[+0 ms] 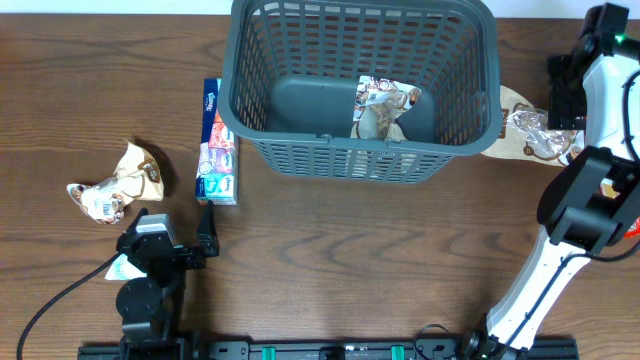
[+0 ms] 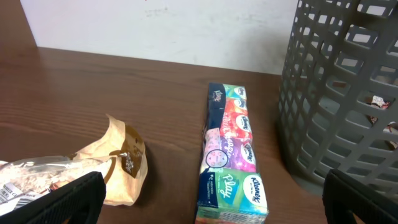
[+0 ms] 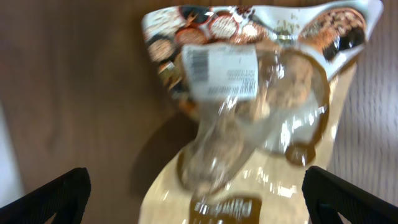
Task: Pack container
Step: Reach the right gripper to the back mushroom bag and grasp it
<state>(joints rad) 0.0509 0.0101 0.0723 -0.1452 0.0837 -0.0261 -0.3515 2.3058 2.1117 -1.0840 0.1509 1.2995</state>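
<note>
The clear middle of the beige mushroom bag is beside the bag's white label. My right gripper will go down to that clear middle next.
The container (image 1: pixel 300 45), a large dark grey slotted basket, stands at the back centre with one snack packet (image 1: pixel 385 105) inside. A colourful tissue pack (image 2: pixel 230 155) lies just left of it. A crumpled snack bag (image 1: pixel 115 185) lies further left. My left gripper (image 2: pixel 211 202) is open well above the table, short of the tissue pack's near end and touching nothing. To the right of the basket my right gripper (image 3: pixel 199 199) hangs open above a beige snack bag (image 3: pixel 261 93), its fingers either side and holding nothing.
The basket wall (image 2: pixel 336 87) rises close on the right of the tissue pack. The right arm (image 1: pixel 585 200) stretches along the table's right side. Bare wood lies between the two arms' bases.
</note>
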